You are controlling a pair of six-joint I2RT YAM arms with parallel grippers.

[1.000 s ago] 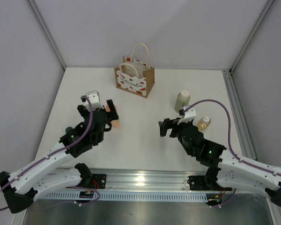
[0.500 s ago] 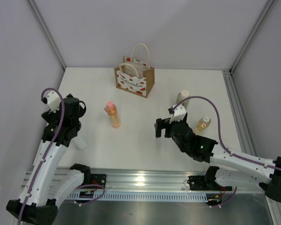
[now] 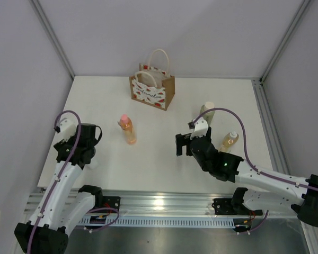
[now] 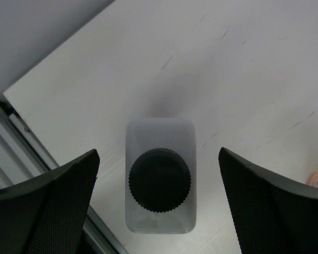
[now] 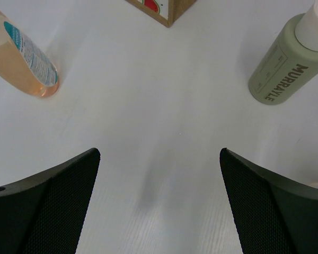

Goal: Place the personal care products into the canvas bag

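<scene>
My left gripper should move down next with its fingers on both sides of the clear black-lidded jar (image 4: 160,177), as the jar stands below and the gap on each side leaves room for the fingertips.
The clear black-lidded jar (image 4: 160,177) stands near the table's left front edge. My left gripper (image 4: 159,203) hangs above it, open, with one finger on each side and not touching. From the top view the left gripper (image 3: 89,149) hides most of the jar. The peach bottle with pink cap (image 3: 128,130) stands mid-left. The olive-beige bottle (image 3: 205,112) and the amber bottle (image 3: 229,141) stand at the right. My right gripper (image 3: 181,144) is open and empty above bare table (image 5: 159,203). The canvas bag (image 3: 152,87) stands upright at the back.
The table's left edge and metal rail (image 4: 10,132) lie close beside the jar. In the right wrist view the peach bottle (image 5: 24,55) is at upper left, the olive bottle (image 5: 286,61) at upper right, and the bag's corner (image 5: 167,9) at the top.
My left arm has swung from beside the peach bottle out to the left and now hangs over the jar. My right gripper has shifted slightly left.
</scene>
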